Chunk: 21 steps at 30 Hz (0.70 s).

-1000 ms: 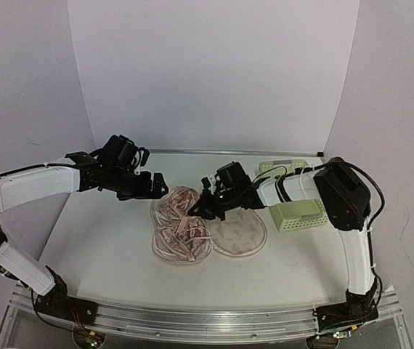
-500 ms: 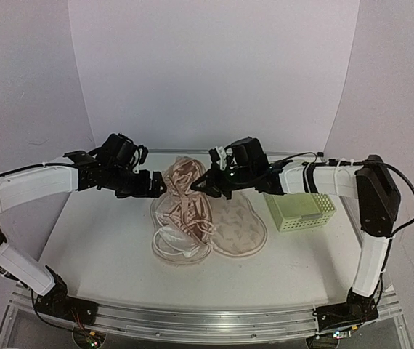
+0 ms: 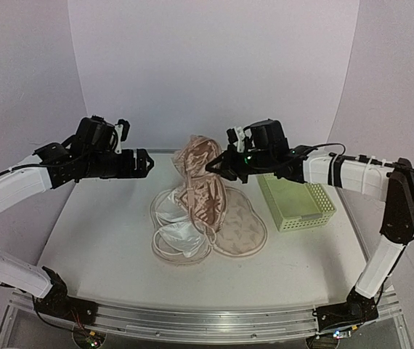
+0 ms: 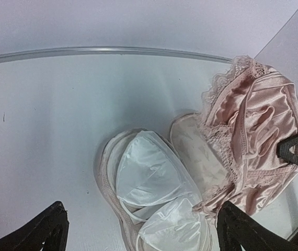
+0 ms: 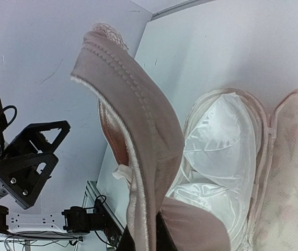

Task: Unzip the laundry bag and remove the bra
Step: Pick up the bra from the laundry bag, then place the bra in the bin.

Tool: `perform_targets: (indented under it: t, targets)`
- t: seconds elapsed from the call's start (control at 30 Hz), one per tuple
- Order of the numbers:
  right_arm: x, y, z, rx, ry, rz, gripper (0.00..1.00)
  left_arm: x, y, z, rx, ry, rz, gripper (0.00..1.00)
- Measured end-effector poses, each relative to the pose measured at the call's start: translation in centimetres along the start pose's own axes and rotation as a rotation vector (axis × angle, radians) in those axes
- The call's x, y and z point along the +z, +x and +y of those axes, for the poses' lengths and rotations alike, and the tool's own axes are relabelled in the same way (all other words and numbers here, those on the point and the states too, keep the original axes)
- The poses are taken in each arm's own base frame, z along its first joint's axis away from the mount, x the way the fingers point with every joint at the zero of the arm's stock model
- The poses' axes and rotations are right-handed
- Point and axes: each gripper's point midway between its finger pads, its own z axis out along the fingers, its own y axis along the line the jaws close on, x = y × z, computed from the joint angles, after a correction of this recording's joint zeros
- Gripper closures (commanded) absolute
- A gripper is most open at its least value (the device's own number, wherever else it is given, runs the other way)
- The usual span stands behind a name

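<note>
The pink garment goes across next, then down inside, and is released. The empty pale-green basket (image 3: 295, 199) stands below my right gripper, to its right in the top view.
The laundry bag (image 3: 242, 234) lies unzipped and spread flat mid-table; it also shows in the left wrist view (image 4: 191, 151) and the right wrist view (image 5: 290, 172). The white bra (image 3: 178, 234) with rounded cups lies in the bag's left half (image 4: 149, 178) (image 5: 219, 151). My right gripper (image 3: 218, 166) is shut on a pink satin garment with lace trim (image 3: 203, 182), holding it above the bag; it hangs down to the pouch (image 4: 253, 130) (image 5: 133, 104). My left gripper (image 3: 147, 163) is open and empty, raised left of the pink garment, over the bare table left of the bag (image 4: 144, 227).
A pale-green plastic basket (image 3: 298, 200) stands right of the bag, under my right arm. The white table (image 3: 98, 240) ends at a white back wall.
My right gripper has lifted the pink garment up and back out of the bag, uncovering the white bra. My left gripper has risen and drawn back to the left.
</note>
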Motion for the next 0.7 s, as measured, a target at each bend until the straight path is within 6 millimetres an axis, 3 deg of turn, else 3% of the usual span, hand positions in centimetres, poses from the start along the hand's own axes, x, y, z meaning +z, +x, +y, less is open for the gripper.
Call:
perform_targets:
  t: [0.37, 0.7]
  targets:
    - [-8.5, -7.6, -0.2, -0.020, 0.026, -0.209, 1.00, -3.2, -2.6, 0.9, 0.026, -0.043, -0.121, 0.00]
    - [-16.0, -12.9, -3.6, -0.029, 0.119, -0.370, 1.00, -3.3, -2.7, 1.2, 0.043, -0.059, -0.129, 0.00]
